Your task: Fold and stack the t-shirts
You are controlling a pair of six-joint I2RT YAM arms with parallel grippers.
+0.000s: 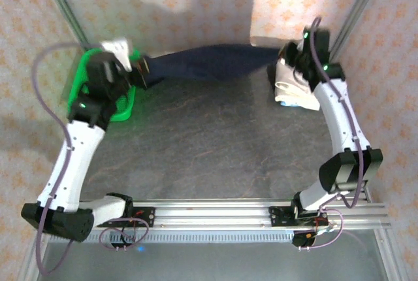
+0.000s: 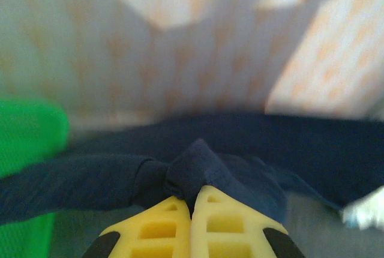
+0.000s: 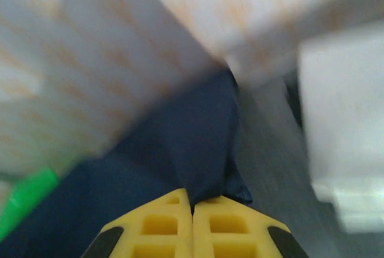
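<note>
The navy t-shirt (image 1: 209,62) hangs stretched between both grippers along the back of the table, so the robot's left gripper should next pull the t-shirt's held end back and down over the bare grey table.
The dark navy t-shirt (image 1: 209,62) hangs stretched along the back of the table between my two grippers. On the left, my left gripper (image 1: 142,65) is shut on a bunched end of it. In the left wrist view the yellow fingers (image 2: 159,228) pinch a knot of navy cloth (image 2: 204,162). My right gripper (image 1: 279,59) is shut on the other end, and in the right wrist view its jaws pinch the navy fabric (image 3: 186,144). The white folded t-shirt (image 1: 290,88) lies on the table under the right arm, and its blurred edge (image 2: 366,210) shows in the left wrist view.
A green mesh basket (image 1: 124,108) stands at the back left beneath the left arm. The patterned back wall (image 1: 196,6) rises just behind the shirt. The grey tabletop (image 1: 215,144) stretches toward the metal rail (image 1: 209,212) at the near edge.
</note>
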